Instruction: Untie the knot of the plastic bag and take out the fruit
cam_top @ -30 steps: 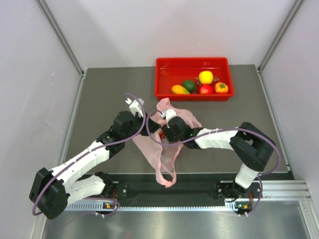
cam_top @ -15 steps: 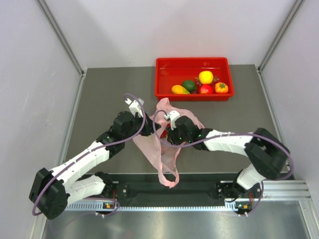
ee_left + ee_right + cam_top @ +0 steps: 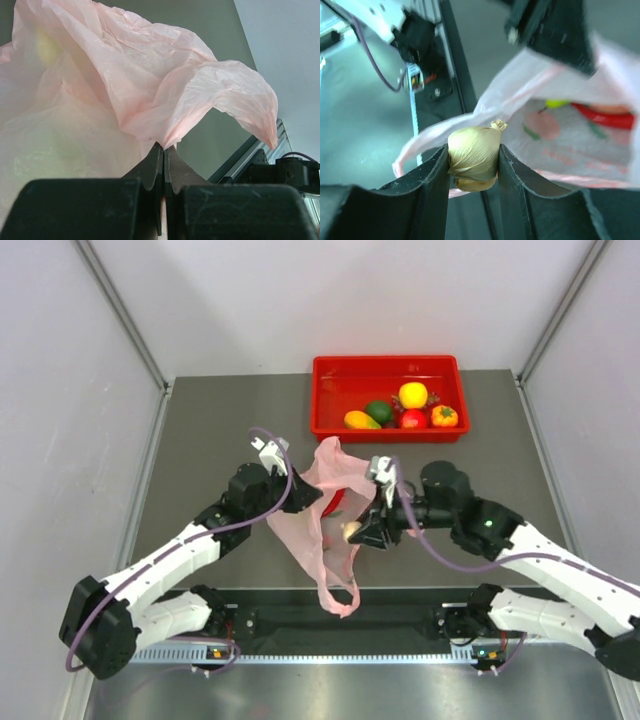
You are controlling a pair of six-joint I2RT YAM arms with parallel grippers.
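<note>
My right gripper moves outward next over the gap (image 3: 441,396) beside the red tray's yellow fruit and releases the pale bulb, since the tray, already holding fruit, lies outward.
The pale-pink plastic bag (image 3: 318,540) lies crumpled between the two arms, and its handle loops (image 3: 337,600) trail over the table's near edge. My left gripper (image 3: 300,492) is shut on a fold of the bag's rim (image 3: 165,135) and holds it lifted. My right gripper (image 3: 360,532) sits at the right edge of the bag mouth, shut on a pale garlic bulb (image 3: 472,156) with a small twisted tip. More produce shows inside the bag as a yellow-green bit (image 3: 555,103) and a red shape (image 3: 607,117). The knot is not visible.
A red tray (image 3: 330,400) stands at the back of the table with several fruits in it, among them a yellow one (image 3: 413,394) and a dark green one (image 3: 378,411). Metal rails run along the table's near edge (image 3: 560,615) and both sides.
My right arm has drawn back to the right, out of the bag mouth, with the garlic bulb in its jaws. The left arm still holds the bag's rim in the same place.
</note>
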